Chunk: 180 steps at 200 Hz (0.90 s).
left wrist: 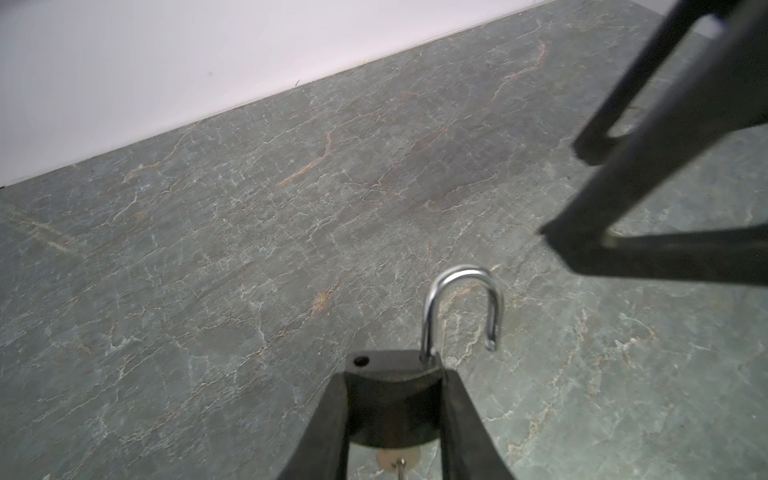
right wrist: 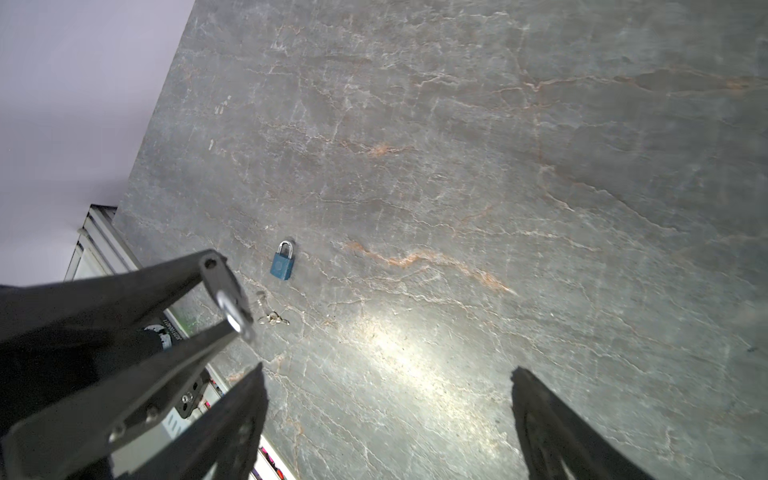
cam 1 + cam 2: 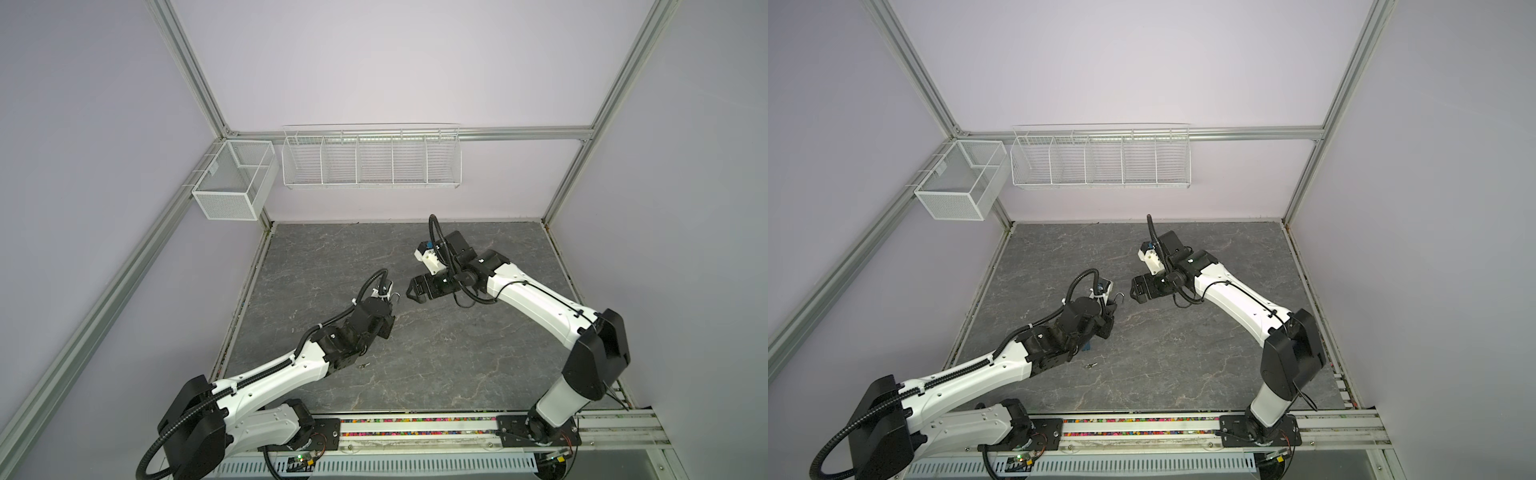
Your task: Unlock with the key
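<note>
Next, my left gripper tips its fingers down, lowers the dark padlock [image 1: 392,409] onto the bare tabletop below and lets go of it, since the shackle stands open.
My left gripper [image 1: 395,374] is shut on a dark padlock [image 1: 392,409], held above the table. Its silver shackle [image 1: 461,307] stands sprung open, one leg free of the body. A brass keyhole disc [image 1: 388,459] shows under the body, with a silver stem that looks like a key in it. In both top views the shackle [image 3: 397,296] [image 3: 1120,296] points towards my right gripper [image 3: 409,291] [image 3: 1133,291]. My right gripper [image 2: 387,370] is open and empty, a short way from the lock. A key [image 3: 1091,365] [image 2: 272,319] lies loose on the table.
A blue padlock [image 2: 283,261], shackle closed, lies on the grey marble table [image 3: 415,353] beside the loose key, partly under my left arm in a top view [image 3: 1086,347]. White wire baskets [image 3: 370,160] [image 3: 235,183] hang on the back and left frame.
</note>
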{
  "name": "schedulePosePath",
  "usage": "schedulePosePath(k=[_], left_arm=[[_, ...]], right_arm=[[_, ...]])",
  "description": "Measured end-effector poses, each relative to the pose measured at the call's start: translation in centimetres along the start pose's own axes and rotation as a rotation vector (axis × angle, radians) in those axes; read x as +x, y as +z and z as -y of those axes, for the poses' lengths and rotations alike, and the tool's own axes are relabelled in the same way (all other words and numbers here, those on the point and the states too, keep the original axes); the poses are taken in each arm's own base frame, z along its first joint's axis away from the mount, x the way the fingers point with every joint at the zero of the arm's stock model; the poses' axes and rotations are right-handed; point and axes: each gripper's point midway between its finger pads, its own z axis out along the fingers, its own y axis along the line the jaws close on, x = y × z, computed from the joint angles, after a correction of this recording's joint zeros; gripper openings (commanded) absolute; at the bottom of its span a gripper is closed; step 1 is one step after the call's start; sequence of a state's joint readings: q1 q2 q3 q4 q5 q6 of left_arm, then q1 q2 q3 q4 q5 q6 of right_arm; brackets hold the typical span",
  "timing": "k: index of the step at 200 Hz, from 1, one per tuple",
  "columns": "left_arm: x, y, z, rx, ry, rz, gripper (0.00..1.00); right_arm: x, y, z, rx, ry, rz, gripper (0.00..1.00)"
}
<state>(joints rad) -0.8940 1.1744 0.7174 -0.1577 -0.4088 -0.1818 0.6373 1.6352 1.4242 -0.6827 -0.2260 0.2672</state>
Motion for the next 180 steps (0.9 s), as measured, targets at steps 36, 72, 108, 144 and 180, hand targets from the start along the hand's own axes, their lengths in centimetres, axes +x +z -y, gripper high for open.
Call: schedulePosePath(k=[36,72,108,144,180], left_arm=[[0.4,2.9,-2.9,-0.072,-0.157,-0.086,0.0],[1.4,6.3,-3.7,-0.1,-0.274,-0.236,0.0],[2.9,9.3,-4.3,-0.126,-0.355,-0.412,0.0],[4.6,10.2,-3.8,-0.131,-0.362,-0.522,0.0],[5.4,11.8,-4.1,-0.162,-0.359,-0.59,0.0]], right_arm=[[-0.5,-2.2,2.0,0.022,0.076,0.092,0.92],[-1.3,-3.5,1.5,0.009,0.108,0.176,0.91],[-3.1,-5.0,1.2,0.006,0.148,0.27,0.89],[-4.7,-7.6,0.7,0.021,0.166,0.383,0.88],[-5.9,-10.1,0.4,0.029,0.184,0.475,0.88]])
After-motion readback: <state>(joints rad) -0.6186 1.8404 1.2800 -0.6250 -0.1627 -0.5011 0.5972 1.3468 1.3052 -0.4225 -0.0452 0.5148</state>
